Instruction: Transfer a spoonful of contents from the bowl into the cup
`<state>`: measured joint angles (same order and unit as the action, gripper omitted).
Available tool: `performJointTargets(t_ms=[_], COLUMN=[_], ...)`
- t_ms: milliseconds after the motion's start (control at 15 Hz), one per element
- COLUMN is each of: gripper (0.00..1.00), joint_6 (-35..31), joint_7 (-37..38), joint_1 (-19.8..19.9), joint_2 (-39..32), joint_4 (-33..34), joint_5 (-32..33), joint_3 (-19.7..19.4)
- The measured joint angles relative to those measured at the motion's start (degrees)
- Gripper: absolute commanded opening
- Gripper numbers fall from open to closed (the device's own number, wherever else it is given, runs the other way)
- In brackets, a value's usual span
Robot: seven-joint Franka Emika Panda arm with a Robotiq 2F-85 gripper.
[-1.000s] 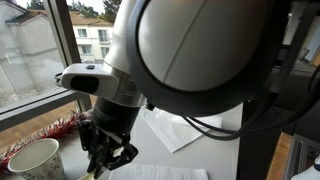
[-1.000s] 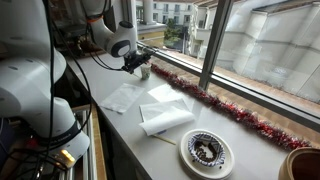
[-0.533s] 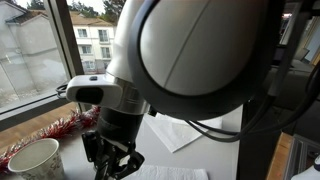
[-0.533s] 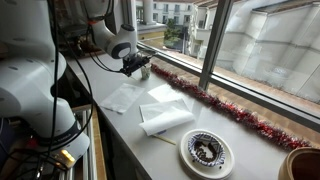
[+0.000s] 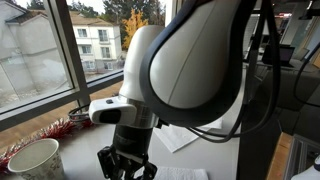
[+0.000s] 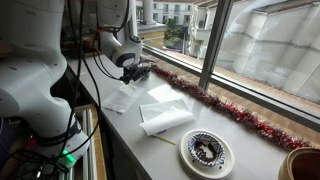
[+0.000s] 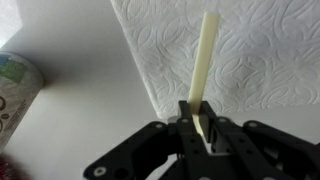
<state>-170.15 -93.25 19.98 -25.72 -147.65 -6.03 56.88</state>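
Observation:
The paper towel is clear beneath my gripper, so my gripper needs to move away from the paper cup (image 7: pixel 12 95) next and go down to the towel to let go of the pale cream spoon handle.
My gripper (image 7: pixel 200 125) is shut on a pale cream spoon handle (image 7: pixel 205 60) that sticks straight out between the fingers; its bowl end is hidden. It hangs over a white paper towel (image 7: pixel 250 60). The white paper cup (image 7: pixel 12 95) with green print stands at the left edge of the wrist view and at the lower left of an exterior view (image 5: pixel 35 158), apart from the gripper (image 5: pixel 127 165). The patterned bowl (image 6: pixel 207 152) sits far down the counter from the gripper (image 6: pixel 138 70).
Paper towels (image 6: pixel 165 117) lie on the white counter (image 6: pixel 120 125). Red tinsel (image 6: pixel 215 103) runs along the window sill. A brown vessel (image 6: pixel 300 165) stands at the near corner. The arm's bulk (image 5: pixel 200 70) fills much of an exterior view.
The gripper has moved away from the cup, along the counter over the paper towel, still holding the spoon.

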Motion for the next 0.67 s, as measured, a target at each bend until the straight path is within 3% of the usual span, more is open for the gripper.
performJointTargets(t_ms=[267, 333, 467, 667], gripper=[0.04, 0.40, 0.47, 0.68], joint_6=[0.16, 0.22, 0.74, 1.34], joint_7=[0.00, 0.00, 0.00, 0.21], joint_1=[-0.53, -0.68, -0.95, -0.20], joint_2=[-2.85, -3.44, -4.46, -5.05], joint_4=[0.04, 0.08, 0.24, 0.39], joint_5=[4.21, 4.94, 5.83, 5.89], joint_3=[-3.53, -4.22, -5.25, -4.24])
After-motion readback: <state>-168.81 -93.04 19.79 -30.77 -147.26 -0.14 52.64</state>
